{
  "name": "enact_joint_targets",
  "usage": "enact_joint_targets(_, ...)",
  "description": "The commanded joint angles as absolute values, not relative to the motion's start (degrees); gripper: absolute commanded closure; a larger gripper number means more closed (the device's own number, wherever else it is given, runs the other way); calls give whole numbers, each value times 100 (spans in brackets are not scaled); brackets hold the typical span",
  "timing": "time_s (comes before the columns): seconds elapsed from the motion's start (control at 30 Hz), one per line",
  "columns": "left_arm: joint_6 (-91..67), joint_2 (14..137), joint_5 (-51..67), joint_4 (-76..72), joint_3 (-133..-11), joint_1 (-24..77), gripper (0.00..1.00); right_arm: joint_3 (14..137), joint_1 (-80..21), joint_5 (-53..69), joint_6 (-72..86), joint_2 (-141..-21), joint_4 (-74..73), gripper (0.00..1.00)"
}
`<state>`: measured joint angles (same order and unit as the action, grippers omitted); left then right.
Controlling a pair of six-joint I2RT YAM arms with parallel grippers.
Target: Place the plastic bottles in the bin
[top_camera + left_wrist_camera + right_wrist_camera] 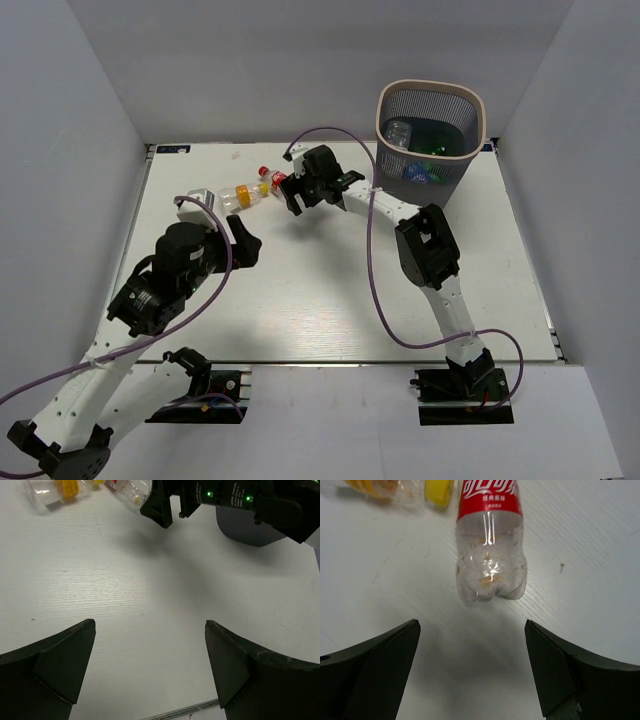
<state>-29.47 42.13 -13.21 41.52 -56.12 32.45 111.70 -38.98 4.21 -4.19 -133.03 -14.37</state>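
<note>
I should lower my right gripper toward the label and close it around the clear base end (282, 190) (491, 575), as the red-labelled bottle's base is just past the open fingers.
Two plastic bottles lie on the white table at the back left. One is clear with a red label (271, 181) (490, 555), its base turned toward my right gripper (472, 630) (290, 195). That gripper is open just short of the base, with nothing between its fingers. The other is a clear bottle with an orange-yellow label (235, 196) (50, 490), and its yellow cap (440, 491) is beside the red one. My left gripper (150, 627) (243, 245) is open and empty over bare table. The mesh bin (470, 105) stands at the back right with several bottles inside, one of them green (435, 148).
Grey walls close in the table on the left, back and right. The right arm (425, 245) stretches diagonally from the near right toward the bottles. Its gripper (165, 505) and the bin's dark side (245, 530) show at the top of the left wrist view.
</note>
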Motion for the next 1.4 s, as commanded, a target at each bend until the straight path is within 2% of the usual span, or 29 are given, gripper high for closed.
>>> enact_joint_targets(0.0,-2979,4289,-1134,4061,-5643,3252,0,11460,-3894,35,-386,-13403,-756,10)
enact_joint_targets(0.23,-2874,4456,-1072,3990,-5643,3252,0,11601,-3876,562,-413,-13798,-721,10)
enact_joint_targets(0.5,-2821,4509,-1072,3990,-5643,3252,0,11838,-3841,343,-554,-14168,-439,10)
enact_joint_targets(0.87,-2769,4562,-1020,3998,-5538,3252,0,12137,-3736,659,-272,-14581,-88,10)
enact_joint_targets(1.0,-2769,4614,-1020,3999,-5537,3252,0,12261,-3736,922,-237,-14686,-62,17)
enact_joint_targets(1.1,-2769,4614,-1020,3999,-5537,3252,0,12261,-3700,1273,-237,-14687,-70,31)
enact_joint_targets(1.13,-2769,4614,-1020,3999,-5537,3252,0,12243,-3700,1327,-246,-14660,-79,40)
enact_joint_targets(1.2,-2769,4667,-1020,3947,-5485,3252,0,12130,-3665,1485,-229,-14590,-79,52)
enact_joint_targets(1.23,-2769,4667,-1020,3894,-5484,3252,0,12068,-3665,1520,-211,-14512,-97,65)
enact_joint_targets(1.3,-2769,4667,-1020,3841,-5414,3252,0,11831,-3613,1634,-185,-14283,-114,80)
enact_joint_targets(1.33,-2769,4667,-1020,3841,-5362,3252,0,11795,-3595,1652,-176,-14030,-132,93)
enact_joint_targets(1.37,-2769,4667,-1107,3841,-5361,3252,0,11751,-3525,1757,-176,-13932,-201,98)
